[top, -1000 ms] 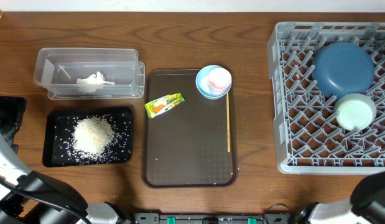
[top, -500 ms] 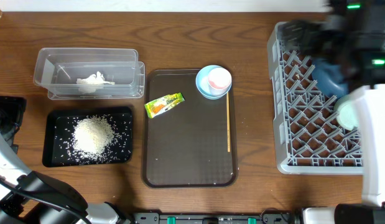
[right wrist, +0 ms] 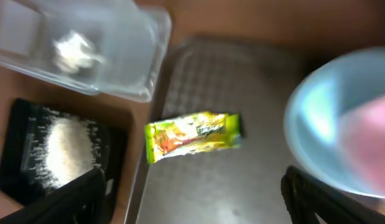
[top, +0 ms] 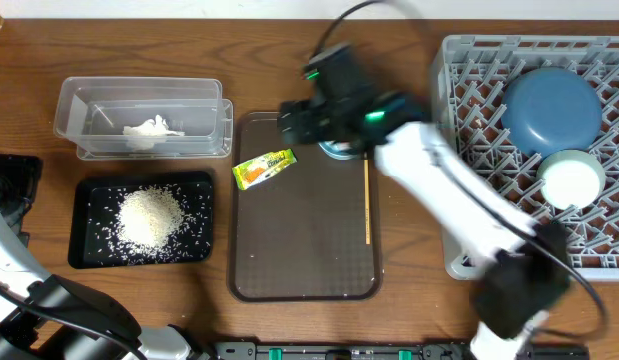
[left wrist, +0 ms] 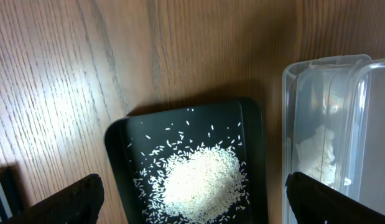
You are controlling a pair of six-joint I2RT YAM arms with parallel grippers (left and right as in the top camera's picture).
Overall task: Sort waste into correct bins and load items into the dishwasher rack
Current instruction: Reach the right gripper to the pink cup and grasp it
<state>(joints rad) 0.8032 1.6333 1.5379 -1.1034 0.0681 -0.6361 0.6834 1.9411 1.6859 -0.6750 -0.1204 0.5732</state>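
I will shift my right gripper to its right in the wrist view, where the pink-white cup sits below it, and lower onto its wrapper-side rim [right wrist: 343, 138].
The yellow-green wrapper [top: 264, 168] lies on the brown tray's far left part, and it shows in the right wrist view [right wrist: 192, 134]. My right gripper [top: 291, 122] [right wrist: 198, 202] is open and empty, hovering above the tray's far edge just beyond the wrapper. The light-blue bowl [right wrist: 323, 124] holding the pink-white cup [right wrist: 372, 143] is beside it, mostly hidden by the arm from overhead. The wooden stick [top: 366, 205] lies on the tray's right side. The dark-blue dish [top: 551, 108] and mint bowl [top: 572, 180] sit in the grey rack [top: 479, 230]. My left gripper [left wrist: 195, 208] is open above the rice [left wrist: 201, 180].
The clear tub [top: 89, 100] holds the white tissue [top: 152, 130] at the far left. The black tray [top: 84, 250] with rice [top: 149, 218] lies in front of it. The brown serving tray [top: 304, 260] sits mid-table. My right arm crosses from the bottom right.
My right arm has swung left from over the rack to the brown tray's far edge, covering the light-blue bowl from overhead. The left arm and all objects have not moved.
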